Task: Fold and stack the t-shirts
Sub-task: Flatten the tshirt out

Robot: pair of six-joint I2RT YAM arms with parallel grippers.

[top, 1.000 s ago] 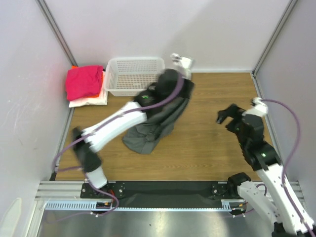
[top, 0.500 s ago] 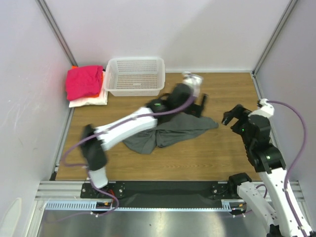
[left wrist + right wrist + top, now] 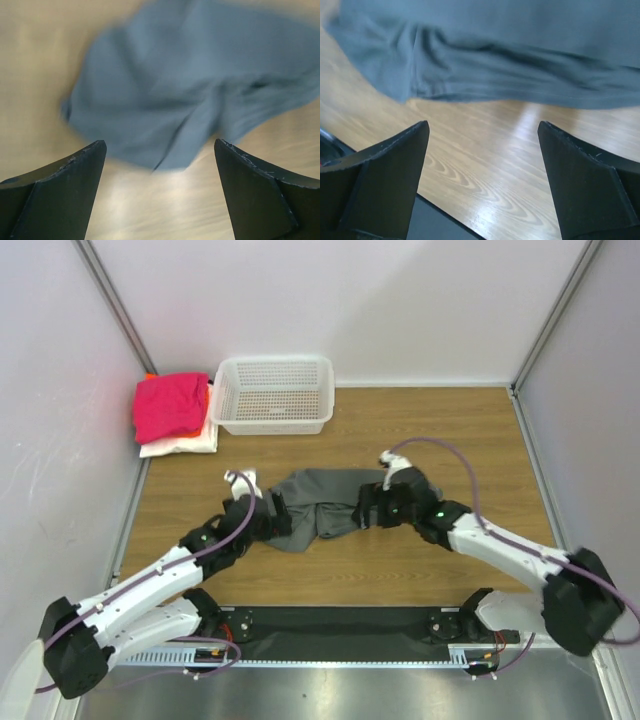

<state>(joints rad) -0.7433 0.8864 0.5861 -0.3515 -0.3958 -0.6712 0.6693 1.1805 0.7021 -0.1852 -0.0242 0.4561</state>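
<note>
The grey t-shirt's near corner points between my open fingers, so my left gripper needs to go down onto it next, moving gently to the right in the top view.
One dark grey t-shirt [image 3: 325, 502] lies crumpled on the wooden table's middle. My left gripper [image 3: 276, 521] is low at its left end, open; in the left wrist view the blurred grey t-shirt [image 3: 190, 90] lies just ahead of the empty left gripper [image 3: 160, 142]. At the shirt's right near edge is my right gripper [image 3: 368, 512], also open. The right wrist view shows the grey t-shirt [image 3: 520, 55] ahead, and only bare wood lies between the right gripper [image 3: 483, 123] fingers. Folded magenta [image 3: 170, 405], orange [image 3: 209, 398] and white [image 3: 182, 446] t-shirts are stacked at the back left.
A white mesh basket [image 3: 232, 392] stands at the back, right of the stack. Walls close in the table on three sides. A black strip [image 3: 340, 623] runs along the near edge, between the arm bases.
The left gripper let go of the grey shirt and swung from the back to the shirt's left end. The shirt dropped flat. The right arm came in from the right side.
</note>
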